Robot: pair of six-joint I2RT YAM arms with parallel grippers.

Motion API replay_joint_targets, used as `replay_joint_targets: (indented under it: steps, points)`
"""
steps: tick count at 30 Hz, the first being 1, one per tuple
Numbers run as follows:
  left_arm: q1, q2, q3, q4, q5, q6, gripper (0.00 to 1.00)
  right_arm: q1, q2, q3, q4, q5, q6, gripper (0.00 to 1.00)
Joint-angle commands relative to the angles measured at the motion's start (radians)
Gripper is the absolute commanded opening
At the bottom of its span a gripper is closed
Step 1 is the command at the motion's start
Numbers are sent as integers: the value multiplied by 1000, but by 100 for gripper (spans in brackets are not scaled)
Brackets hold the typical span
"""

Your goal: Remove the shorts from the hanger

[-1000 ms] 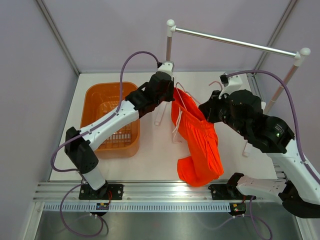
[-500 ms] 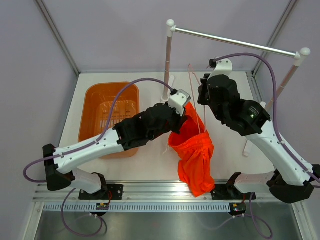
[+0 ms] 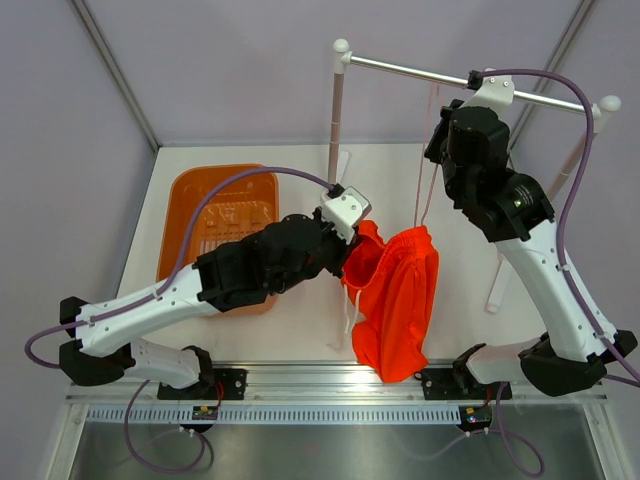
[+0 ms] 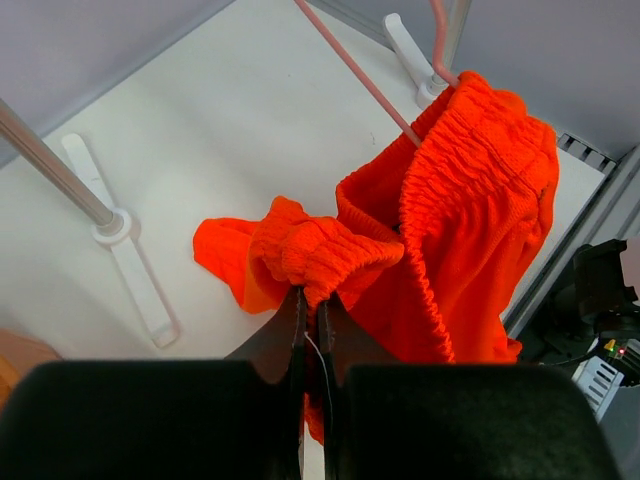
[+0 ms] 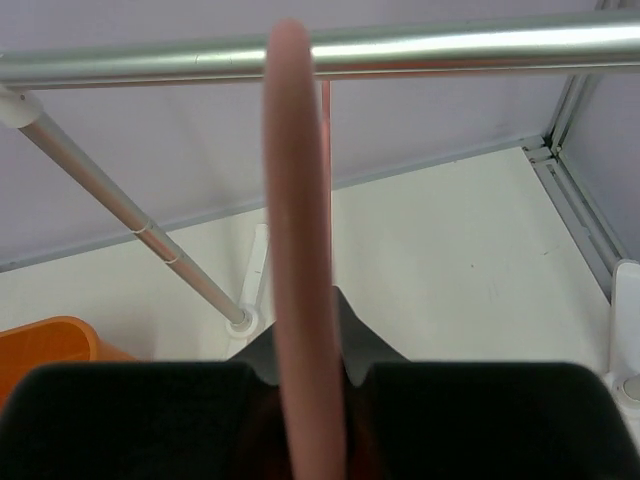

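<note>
My left gripper will next pull away from the hanger [image 3: 424,195] and let go of the shorts inside the orange basket, because the basket is to the left of my left gripper in the top view.
The orange-red shorts [image 3: 400,290] hang in the air between my arms, the waistband spread open [image 4: 470,200]. My left gripper [image 3: 350,245] is shut on a bunched fold of the waistband [image 4: 312,300], with a white drawstring between the fingers. The pale pink hanger [image 3: 424,195] runs up from the shorts; one arm of it is still inside the waistband [image 4: 360,75]. My right gripper [image 3: 440,140] is shut on the hanger's wire [image 5: 298,250], held high, just below the silver rail [image 5: 450,50].
The silver rail [image 3: 420,72] with white knobs spans the back on two slanted posts [image 3: 337,110]. Its white foot [image 4: 130,270] rests on the table. The orange plastic basket [image 3: 190,200] stands at the left. Grey walls enclose the table.
My right gripper has lifted the hanger up and back to the rail. My left gripper took hold of the waistband and drew it up and toward the front; the shorts slid down the hanger.
</note>
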Motion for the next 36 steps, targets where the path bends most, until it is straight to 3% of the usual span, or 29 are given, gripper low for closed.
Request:
replay_joint_targets:
  steps: [1, 6, 8, 14, 18, 24, 25, 28, 31, 34, 36]
  points:
    - [-11, -27, 78, -24, -32, 52, 0, -7, -29, 7, 118, -26, 4, 0]
    - [-13, -18, 69, -47, 9, 58, 0, -7, -62, -53, 192, -51, -11, 0]
    - [-13, 8, 74, -61, 85, 61, 0, -7, -108, -111, 244, -89, -17, 0]
    - [-104, 39, 54, -58, 254, 106, 0, -7, -107, -82, 247, -60, -51, 0]
    - [-172, 30, 55, -65, 280, 118, 0, -7, -110, -76, 240, -56, -54, 0]
    - [-174, 14, 106, -74, -69, 113, 0, -7, -107, -48, 160, -49, -33, 0]
    - [-168, 25, 173, -85, -183, 118, 0, -7, -116, -56, 149, -51, -28, 0]
    - [-109, 74, 342, -133, -357, 123, 0, -7, -147, -97, 115, -62, -7, 0]
    - [-48, 92, 452, -76, -451, 240, 0, -7, -184, -146, 95, -69, 5, 0]
    - [0, 108, 594, 88, -555, 429, 0, -7, -208, -171, 71, -80, 16, 0]
    - [15, 100, 605, 363, -601, 660, 0, -7, -217, -182, 54, -89, 21, 0]
